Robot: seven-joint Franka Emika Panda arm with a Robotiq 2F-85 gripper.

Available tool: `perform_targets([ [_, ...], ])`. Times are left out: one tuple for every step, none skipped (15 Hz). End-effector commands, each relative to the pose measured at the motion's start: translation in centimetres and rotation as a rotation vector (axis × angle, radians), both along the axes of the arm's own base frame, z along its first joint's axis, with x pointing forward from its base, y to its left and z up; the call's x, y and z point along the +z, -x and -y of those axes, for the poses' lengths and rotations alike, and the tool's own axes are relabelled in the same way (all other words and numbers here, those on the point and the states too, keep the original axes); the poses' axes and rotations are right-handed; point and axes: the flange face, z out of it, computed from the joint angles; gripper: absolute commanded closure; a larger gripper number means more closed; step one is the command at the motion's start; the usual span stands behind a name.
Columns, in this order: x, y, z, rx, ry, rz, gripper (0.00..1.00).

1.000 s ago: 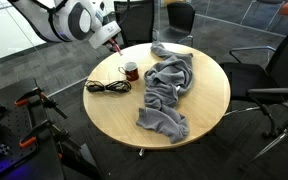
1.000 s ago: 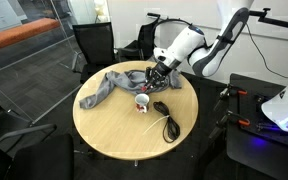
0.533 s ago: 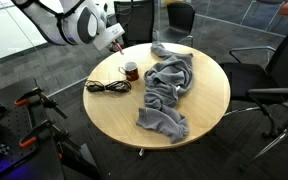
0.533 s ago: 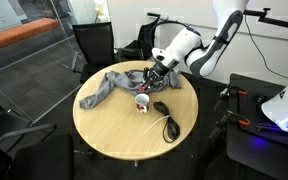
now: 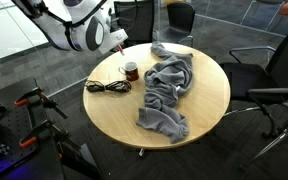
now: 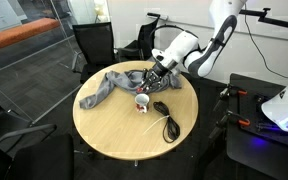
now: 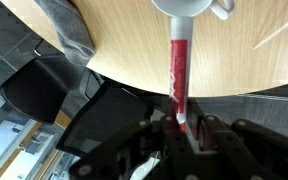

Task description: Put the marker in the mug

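My gripper will next move down and toward the mug's opening (image 5: 131, 66) (image 7: 185, 5) to let go of the marker inside. The mug's opening is below, in line with the far end of the marker.
The small dark red mug (image 5: 131, 71) stands on the round wooden table (image 5: 199, 105) between the coiled black cable and the grey cloth; it also shows in an exterior view (image 6: 141, 102). My gripper (image 5: 117, 43) hangs above the table edge, just behind the mug (image 7: 190, 6), and also shows in an exterior view (image 6: 156, 73). In the wrist view the gripper (image 7: 181, 125) is shut on a red marker (image 7: 178, 75). The marker points straight at the mug, and its far end meets the mug's rim in that view.
A crumpled grey cloth (image 5: 167, 88) covers the table's middle and far side (image 6: 109, 85). A coiled black cable (image 5: 108, 87) (image 6: 167, 118) lies beside the mug. Black office chairs (image 5: 276, 80) stand around the table. A glass partition (image 6: 24, 70) stands beyond it.
The arm's upper links have shifted a little; the gripper stays near the mug, still shut on the marker. Mug, cloth and cable have not moved.
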Motion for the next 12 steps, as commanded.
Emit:
perform_targets([
  [-0.8,-1.0,0.9,-0.001,-0.035,0.012,0.95],
  [-1.2,-1.2,1.0,-0.002,-0.045,0.012,0.95],
  [-1.5,-1.3,1.2,-0.005,-0.053,0.011,0.95],
  [-1.7,-1.5,1.3,-0.005,-0.061,0.011,0.95],
  [-2.0,-1.6,1.4,-0.006,-0.069,0.008,0.95],
  [-2.2,-1.7,1.4,-0.007,-0.076,0.006,0.95],
  [-2.4,-1.8,1.4,-0.007,-0.083,0.005,0.95],
  [-2.6,-1.9,1.4,-0.009,-0.089,0.002,0.95],
  [-2.8,-2.1,1.4,-0.010,-0.095,0.001,0.95],
  [-2.9,-2.2,1.4,-0.011,-0.101,-0.002,0.95],
  [-3.1,-2.3,1.4,-0.014,-0.107,-0.007,0.95],
  [-3.2,-2.5,1.4,-0.016,-0.112,-0.011,0.95],
])
